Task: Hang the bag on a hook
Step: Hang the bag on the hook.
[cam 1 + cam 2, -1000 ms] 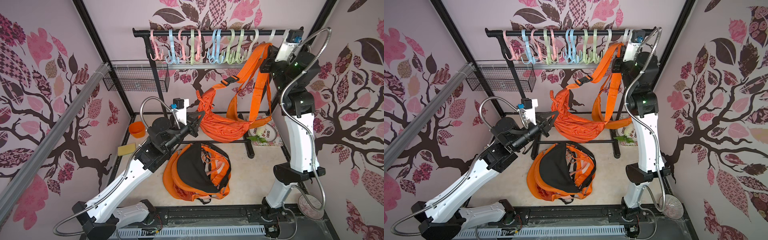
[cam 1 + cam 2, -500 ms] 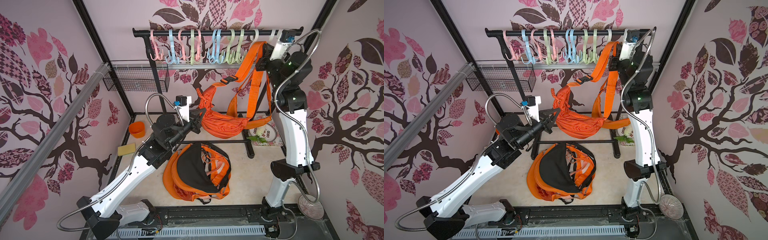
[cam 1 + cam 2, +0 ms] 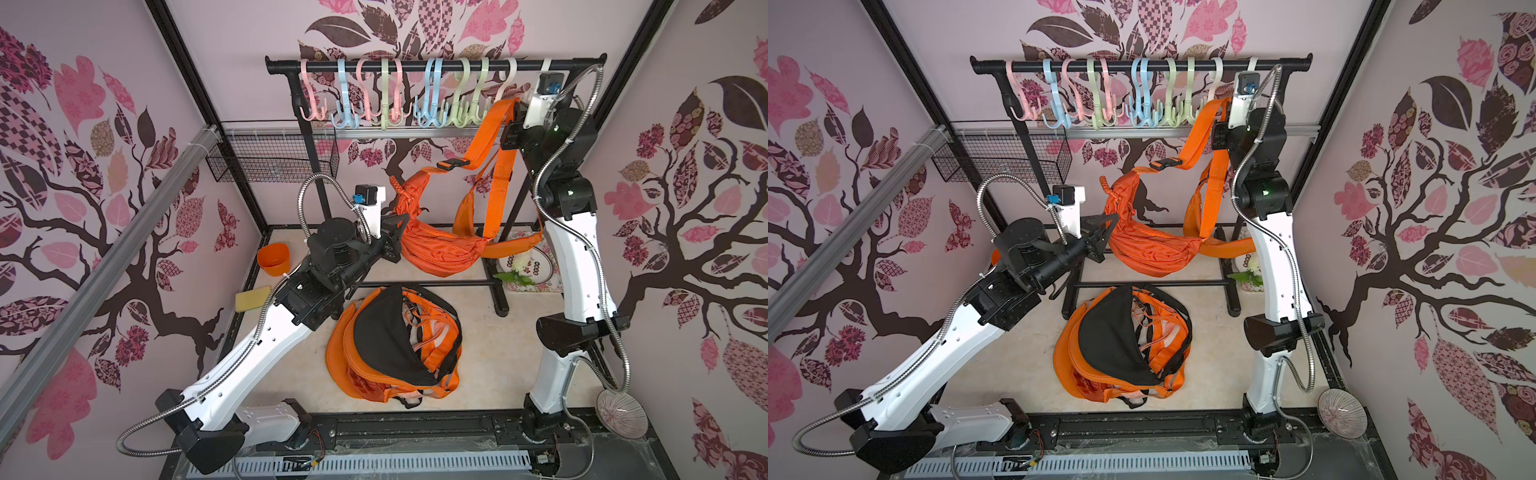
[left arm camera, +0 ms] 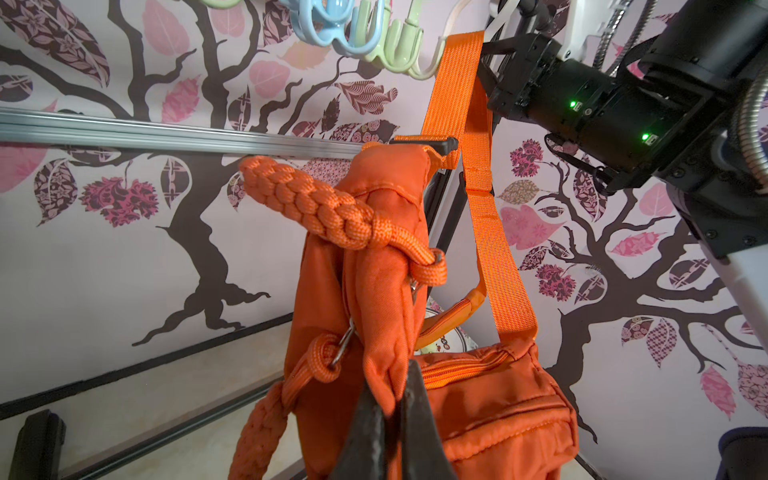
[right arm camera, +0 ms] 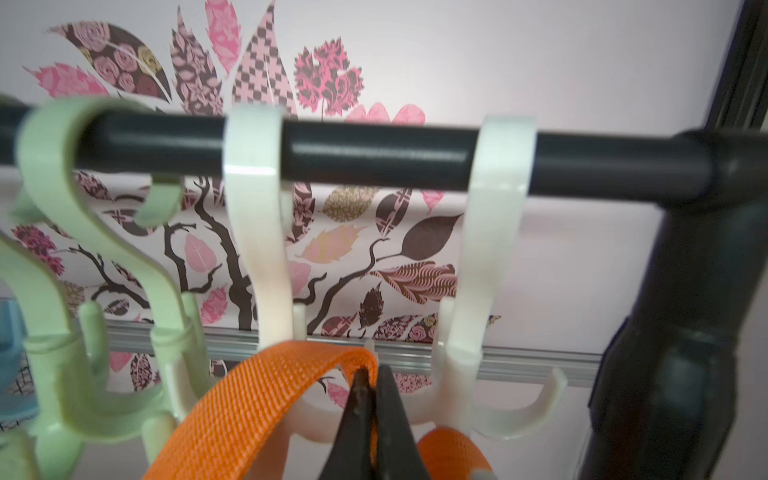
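Note:
My right gripper should move down to settle the strap loop on the pegs of the white hook (image 3: 499, 97) (image 5: 316, 422) and let go of it, because the loop already arches over them.
An orange bag (image 3: 440, 249) (image 3: 1154, 249) hangs in the air in front of the black rail (image 3: 436, 66). My left gripper (image 3: 401, 226) (image 4: 392, 390) is shut on a fold of fabric at the bag's (image 4: 498, 407) left end. My right gripper (image 3: 513, 118) (image 5: 372, 374) is shut on the top of the orange strap (image 3: 494, 124) (image 5: 249, 399). It holds the loop just below the rail. The strap loop sits right against the prongs of a white hook (image 5: 266, 257), with another white hook (image 5: 486, 270) beside it. Whether the strap rests on a prong I cannot tell.
A second orange and black bag (image 3: 395, 340) lies on the floor in the middle. An orange cup (image 3: 273, 258) and a yellow sponge (image 3: 251, 297) sit at the left wall below a wire basket (image 3: 274, 158). A patterned plate (image 3: 536, 266) lies by the rack's right leg.
My right gripper has carried the strap loop leftward along the rail toward the white hooks. My left arm has lifted the bag's end and pushed it closer to the rack.

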Controlling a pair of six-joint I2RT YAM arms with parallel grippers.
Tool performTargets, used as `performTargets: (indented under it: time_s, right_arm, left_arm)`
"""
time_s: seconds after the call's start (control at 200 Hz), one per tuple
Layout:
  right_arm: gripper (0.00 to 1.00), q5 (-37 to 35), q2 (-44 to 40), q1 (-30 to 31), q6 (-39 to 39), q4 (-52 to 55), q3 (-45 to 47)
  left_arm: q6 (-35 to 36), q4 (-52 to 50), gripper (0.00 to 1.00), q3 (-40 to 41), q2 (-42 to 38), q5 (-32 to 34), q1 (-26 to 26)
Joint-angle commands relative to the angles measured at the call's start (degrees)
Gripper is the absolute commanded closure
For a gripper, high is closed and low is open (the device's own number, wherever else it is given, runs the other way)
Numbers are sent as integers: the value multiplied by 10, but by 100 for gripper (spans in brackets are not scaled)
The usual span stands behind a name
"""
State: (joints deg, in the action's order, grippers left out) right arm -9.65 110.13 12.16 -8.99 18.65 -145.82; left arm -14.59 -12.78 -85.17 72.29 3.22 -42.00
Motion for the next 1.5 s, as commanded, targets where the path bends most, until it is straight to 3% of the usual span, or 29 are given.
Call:
performTargets:
  time_s: [0.0, 0.235, 0.56, 0.605, 0.645, 0.7, 0.795, 0.89, 1.07, 1.26, 1.495]
  right_arm:
    - [100, -12, -33, -6, -5, 14, 62]
    - [100, 2, -142, -7, 11, -64, 263]
    - [98, 5, -186, -7, 10, -62, 308]
    - [94, 0, -192, -7, 10, -69, 320]
    - [79, -2, -199, -7, 9, -74, 331]
    - [59, -4, -205, -7, 7, -75, 342]
    - [44, -5, -212, -7, 8, -70, 350]
    - [30, 3, -227, -7, 21, -68, 365]
    - [21, 8, -291, -6, 69, -88, 454]
    - [13, 2, -390, -6, 107, -122, 607]
    - [13, 25, -465, 34, 163, -102, 775]
  left_arm:
    - [-3, -7, 100, 14, -3, 4, -1]
    - [-21, -8, 100, 51, -1, 3, -1]
    - [-38, -11, 100, 61, 30, -17, 5]
    - [-46, -9, 100, 65, 36, -22, 7]
    - [-51, -5, 99, 72, 39, -26, 8]
    - [-56, 2, 83, 81, 40, -28, 9]
    - [-60, 6, 61, 86, 40, -34, 10]
    - [-61, 8, 51, 88, 35, -37, 9]
    - [-66, 11, 45, 108, 14, -29, 10]
    - [-83, -18, 41, 146, -18, -20, 17]
    - [-150, -126, 34, 203, -52, -52, 90]
